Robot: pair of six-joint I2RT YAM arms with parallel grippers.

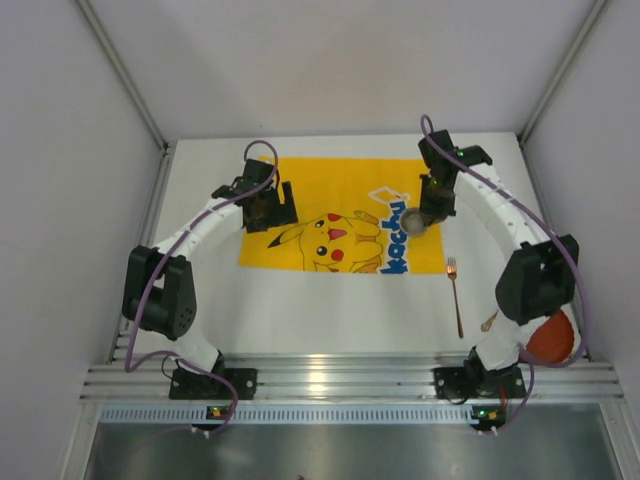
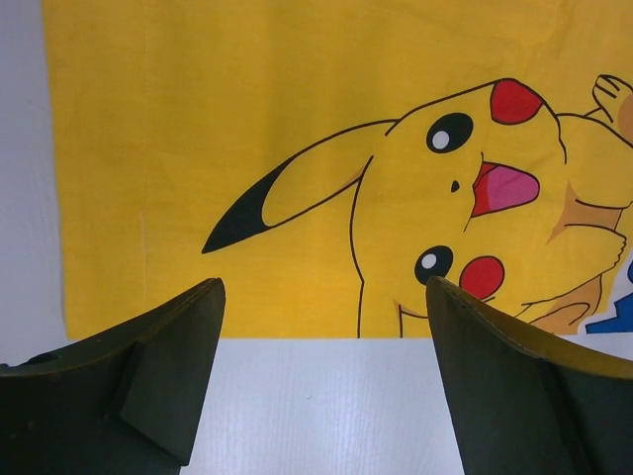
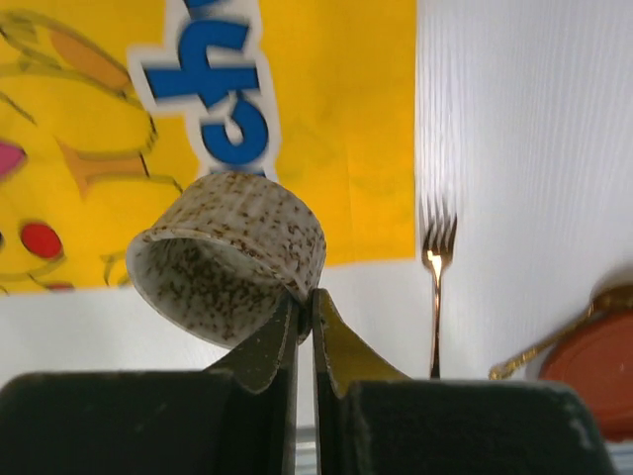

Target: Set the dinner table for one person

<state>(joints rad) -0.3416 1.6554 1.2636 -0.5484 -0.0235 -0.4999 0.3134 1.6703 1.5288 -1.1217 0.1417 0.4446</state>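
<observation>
The robot's right gripper will carry the cup outward, lower it onto the mat's bare patch beyond the lettering (image 1: 404, 180) and let go of the cup's rim.
The white dinner table (image 1: 330, 310) carries a yellow cartoon mat (image 1: 320, 195). My right gripper (image 1: 432, 215) is shut on the rim of a speckled cup (image 3: 232, 252), held tilted above the mat's right edge; the cup shows in the top view (image 1: 418, 217) too. A copper fork (image 1: 455, 295) lies on the table right of the mat, also in the right wrist view (image 3: 436, 287). My left gripper (image 1: 268, 208) is open and empty over the mat's left part; its fingers (image 2: 168, 366) frame the mat's edge (image 2: 297, 198) and bare table.
A red-brown plate (image 1: 552, 338) lies at the near right by the right arm's base, with a gold utensil (image 1: 489, 321) beside it; both show in the right wrist view (image 3: 593, 371). A ribbed aluminium rail (image 1: 340, 380) runs along the near edge. Walls enclose the table.
</observation>
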